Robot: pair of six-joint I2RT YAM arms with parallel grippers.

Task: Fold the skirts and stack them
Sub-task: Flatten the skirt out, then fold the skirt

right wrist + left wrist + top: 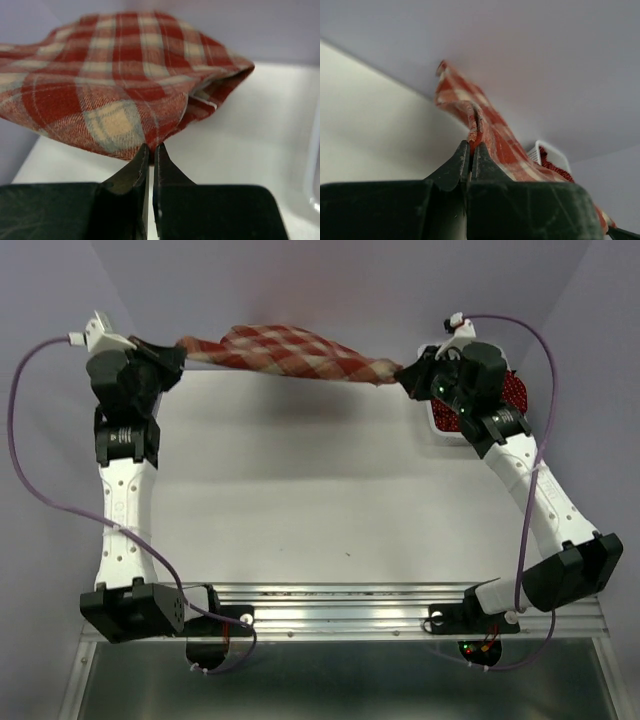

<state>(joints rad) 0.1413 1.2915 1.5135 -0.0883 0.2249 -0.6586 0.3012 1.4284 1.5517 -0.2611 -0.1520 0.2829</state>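
Observation:
The robot's right gripper will next pull the end of the checked skirt down and back toward the robot's base, then fold it forward onto the skirt's own far part and let go of it there.
The red-and-cream checked skirt (290, 352) hangs stretched in the air between both arms, above the far edge of the white table. My left gripper (180, 350) is shut on its left end; in the left wrist view the gripper (471, 145) pinches a rolled edge of the checked skirt (490, 132). My right gripper (403, 373) is shut on the right end, and in the right wrist view the gripper (151, 146) nips the lower hem of the checked skirt (120, 80). A dark red dotted skirt (515, 390) lies in the basket behind the right arm, mostly hidden.
A white mesh basket (440, 425) stands at the far right of the table (320, 500), partly under the right arm. In the left wrist view the basket (545, 152) shows behind the cloth. Purple walls close the back and sides. A metal rail (340, 605) runs along the near edge.

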